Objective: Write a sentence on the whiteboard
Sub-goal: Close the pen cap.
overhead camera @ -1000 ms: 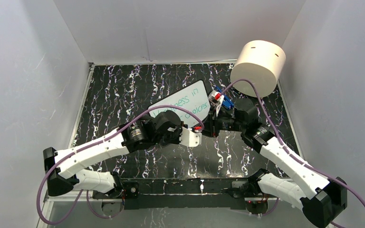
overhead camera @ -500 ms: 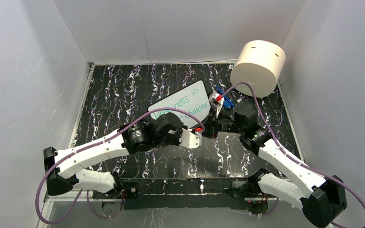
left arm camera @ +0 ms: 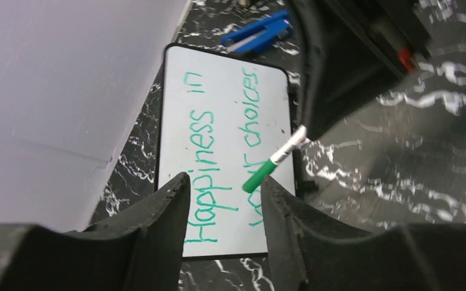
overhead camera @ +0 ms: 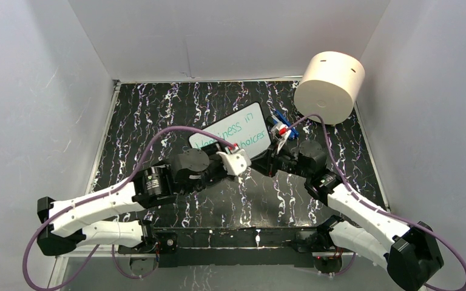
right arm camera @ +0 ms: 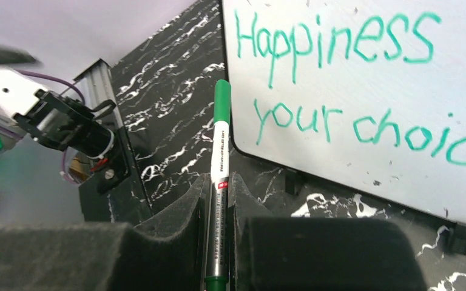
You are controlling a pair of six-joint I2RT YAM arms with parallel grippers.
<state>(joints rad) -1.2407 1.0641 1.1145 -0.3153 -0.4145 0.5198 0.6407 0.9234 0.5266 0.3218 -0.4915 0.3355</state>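
Observation:
My right gripper will bring the marker (right arm camera: 221,139) down to the bare tabletop that is below and to the gripper's right in the top view and let it go there, as both lines are written.
The whiteboard (overhead camera: 250,119) lies flat on the black marbled table, slanted. The sentence (overhead camera: 233,130) on it is teal-green, in two lines reading "Happiness in / your choices" (right arm camera: 334,42). My right gripper (overhead camera: 262,163) is shut on a green marker (right arm camera: 221,139). It holds the marker low at the board's near edge, with the green end pointing at the start of "your". My left gripper (overhead camera: 243,159) is open and empty. Its fingers (left arm camera: 158,218) hang over the near part of the whiteboard (left arm camera: 230,97), with the marker's green end (left arm camera: 261,176) close to the right finger.
A big cream cylinder (overhead camera: 330,85) stands at the back right against the wall. A blue object (overhead camera: 281,118) lies by the board's far right corner and shows in the left wrist view (left arm camera: 258,34). White walls close in three sides.
My left arm has drawn back towards its base and its gripper has swung up to the board's near edge. My right gripper has dropped slightly with the marker.

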